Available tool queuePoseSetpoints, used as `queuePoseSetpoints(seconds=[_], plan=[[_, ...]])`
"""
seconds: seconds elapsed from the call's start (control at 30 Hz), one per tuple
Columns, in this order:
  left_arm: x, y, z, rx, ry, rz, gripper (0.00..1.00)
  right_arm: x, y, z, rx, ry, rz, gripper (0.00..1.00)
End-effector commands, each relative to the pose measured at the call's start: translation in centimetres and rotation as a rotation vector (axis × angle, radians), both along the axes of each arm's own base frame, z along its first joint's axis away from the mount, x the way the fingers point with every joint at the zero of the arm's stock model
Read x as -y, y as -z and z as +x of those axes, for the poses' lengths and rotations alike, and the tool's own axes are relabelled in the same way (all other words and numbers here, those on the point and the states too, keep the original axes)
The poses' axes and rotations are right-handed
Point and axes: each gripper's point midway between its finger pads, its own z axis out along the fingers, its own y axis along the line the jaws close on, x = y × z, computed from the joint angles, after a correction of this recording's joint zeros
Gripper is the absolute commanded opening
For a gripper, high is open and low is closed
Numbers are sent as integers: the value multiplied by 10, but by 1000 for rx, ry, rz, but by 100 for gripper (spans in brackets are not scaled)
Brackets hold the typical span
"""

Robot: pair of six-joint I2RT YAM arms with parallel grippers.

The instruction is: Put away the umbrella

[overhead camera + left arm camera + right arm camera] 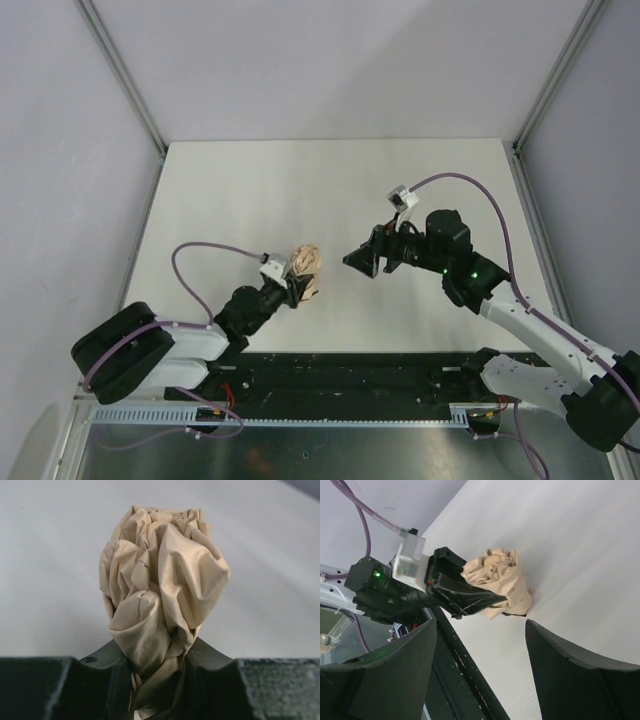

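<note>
The umbrella's narrow lower end sticks out beneath my left gripper's fingers. I will move my right gripper to the left in the top view, onto that end.
The umbrella is a crumpled bundle of pale beige fabric near the table's middle front. My left gripper is shut on its lower part. In the left wrist view the canopy bulges up above the fingers, which pinch the gathered fabric. Shaft, handle and strap are hidden. My right gripper is open and empty, a short way to the umbrella's right, pointing at it. In the right wrist view the umbrella shows beyond the open fingers.
The white table is bounded by grey walls and metal posts at the back corners. A black rail runs along the near edge by the arm bases.
</note>
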Motion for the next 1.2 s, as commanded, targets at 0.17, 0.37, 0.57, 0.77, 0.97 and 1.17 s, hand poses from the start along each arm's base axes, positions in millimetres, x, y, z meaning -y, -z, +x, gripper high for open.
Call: queuePoseSetpoints(seconds=[0.17, 0.37, 0.57, 0.77, 0.97, 1.17], plan=[[36, -108, -47, -29, 268, -490, 0, -23, 18, -16, -63, -214, 21, 78], [45, -162, -88, -113, 526, -643, 0, -49, 23, -46, -36, -376, 23, 81], [47, -191, -109, -156, 666, -691, 0, -64, 8, -66, -32, -464, 89, 76], [40, -205, -118, -106, 715, -689, 2, -75, 2, -73, -75, -519, 148, 39], [24, -209, -106, -164, 683, -727, 74, -75, 1, -75, -98, -537, 178, 4], [2, -214, -94, -189, 632, -768, 99, -67, -2, -63, -126, -519, 202, 0]])
